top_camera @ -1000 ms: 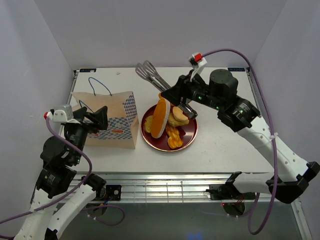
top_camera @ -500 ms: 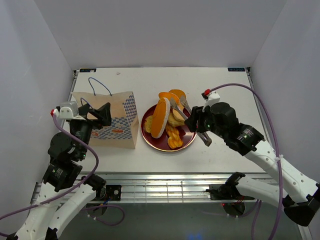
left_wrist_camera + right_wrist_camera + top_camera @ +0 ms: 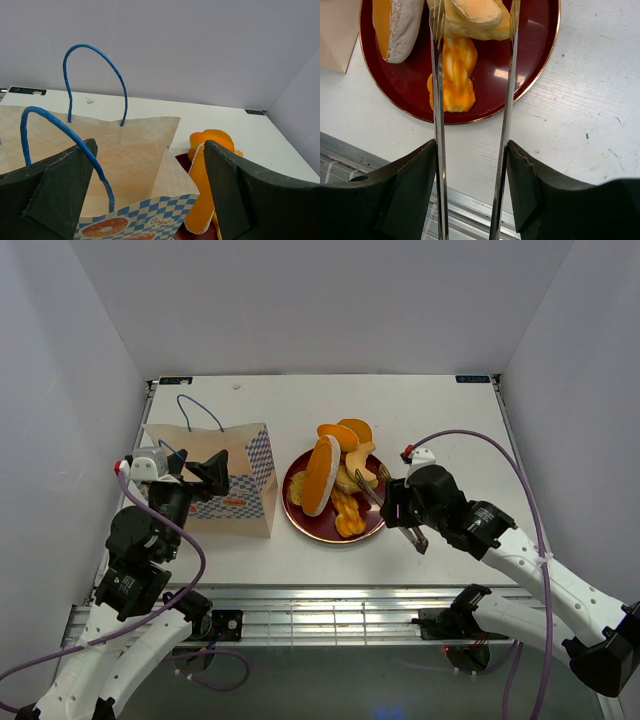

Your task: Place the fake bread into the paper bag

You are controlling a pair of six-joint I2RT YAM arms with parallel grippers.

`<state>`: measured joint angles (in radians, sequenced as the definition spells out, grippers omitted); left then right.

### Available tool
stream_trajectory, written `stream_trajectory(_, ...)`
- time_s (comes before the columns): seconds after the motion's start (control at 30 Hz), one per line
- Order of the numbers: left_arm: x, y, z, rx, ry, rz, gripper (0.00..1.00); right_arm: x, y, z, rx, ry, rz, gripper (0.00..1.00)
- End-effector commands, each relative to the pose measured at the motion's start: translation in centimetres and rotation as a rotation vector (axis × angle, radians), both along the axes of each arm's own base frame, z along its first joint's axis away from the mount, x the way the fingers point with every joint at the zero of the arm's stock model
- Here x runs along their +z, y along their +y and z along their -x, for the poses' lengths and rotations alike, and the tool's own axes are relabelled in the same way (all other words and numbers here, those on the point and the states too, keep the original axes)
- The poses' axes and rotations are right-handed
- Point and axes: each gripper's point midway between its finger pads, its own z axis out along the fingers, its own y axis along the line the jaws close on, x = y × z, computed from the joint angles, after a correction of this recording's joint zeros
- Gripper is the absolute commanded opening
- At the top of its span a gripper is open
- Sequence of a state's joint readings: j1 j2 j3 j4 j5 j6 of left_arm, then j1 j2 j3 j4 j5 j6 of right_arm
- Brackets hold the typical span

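The metal tongs stay over the plate [image 3: 300, 517] next as my right gripper squeezes them together around the golden bread piece's near end [image 3: 355, 467], since the tongs' open tips straddle it.
The paper bag [image 3: 235, 483] stands open left of the plate, blue handles up; it also shows in the left wrist view [image 3: 115, 165]. Fake bread lies on the dark red plate [image 3: 300, 517]: a long loaf [image 3: 320, 473], a bun [image 3: 352, 430], a braided stick [image 3: 347, 512]. My left gripper [image 3: 205, 478] is open and empty at the bag's near rim [image 3: 150, 145]. My right gripper [image 3: 405, 518] holds metal tongs [image 3: 438, 100]. The tong tips straddle a golden bread piece [image 3: 472, 15] above the braided stick [image 3: 454, 75].
The plate's rim [image 3: 540, 65] reaches toward the table's front edge [image 3: 395, 165], where a metal rail runs. White walls close in the back and sides. Bare table lies right of the plate [image 3: 450, 430].
My right arm swung from behind the plate to its front right and came down, so the tongs now point at the bread from the near side. My left gripper shifted slightly right.
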<state>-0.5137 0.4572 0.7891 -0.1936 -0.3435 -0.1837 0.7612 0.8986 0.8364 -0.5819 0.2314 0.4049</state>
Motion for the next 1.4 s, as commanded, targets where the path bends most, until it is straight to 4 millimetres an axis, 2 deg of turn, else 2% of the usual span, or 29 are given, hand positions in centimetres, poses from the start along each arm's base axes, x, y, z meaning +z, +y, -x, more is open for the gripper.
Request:
stream_trajectory(0.0, 0.0, -0.3, 0.1, -0.016, -0.014, -0.001, 0.98, 0.4, 0.1, -0.9, -0.017, -0.033, 0.001, 0.61)
stream_trajectory(0.37, -0.6, -0.3, 0.0, -0.014, -0.008, -0.008, 0.98, 0.3, 1.0, -1.5, 0.012, -0.038, 0.001, 0.62)
stream_trajectory(0.43, -0.5, -0.2, 0.1, -0.012, -0.011, -0.007, 0.98, 0.3, 1.3, -1.6, 0.019, -0.038, -0.006, 0.59)
stream_trajectory(0.47, -0.5, -0.2, 0.1, -0.01, -0.01, -0.007, 0.98, 0.4, 1.5, -1.6, 0.025, -0.037, -0.012, 0.52)
stream_trajectory(0.53, -0.5, -0.1, 0.1, -0.009, -0.01, -0.007, 0.98, 0.5, 1.8, -1.5, 0.034, -0.036, -0.022, 0.45)
stream_trajectory(0.57, -0.4, -0.1, 0.1, -0.009, -0.014, -0.006, 0.98, 0.8, 1.9, -1.5, 0.037, -0.04, -0.031, 0.38)
stream_trajectory(0.63, -0.4, 0.0, 0.2, -0.007, -0.014, -0.006, 0.98, 1.4, 2.0, -1.5, 0.045, -0.047, -0.044, 0.31)
stream_trajectory(0.9, -0.3, -0.1, 0.1, -0.006, -0.011, -0.006, 0.98, 5.0, 2.3, -0.4, 0.085, -0.091, -0.129, 0.16)
stream_trajectory(1.03, -0.1, -0.1, 0.1, -0.009, -0.012, -0.006, 0.98, 6.2, 1.8, 0.2, 0.085, -0.103, -0.141, 0.14)
stream_trajectory(1.1, 0.3, -0.1, 0.2, -0.009, -0.014, -0.003, 0.98, 6.8, 1.4, 0.6, 0.084, -0.108, -0.147, 0.08)
stream_trajectory(1.37, 2.0, -1.0, 1.3, -0.085, 0.007, 0.059, 0.98, 11.3, 0.6, 1.6, 0.095, -0.179, -0.207, 0.08)
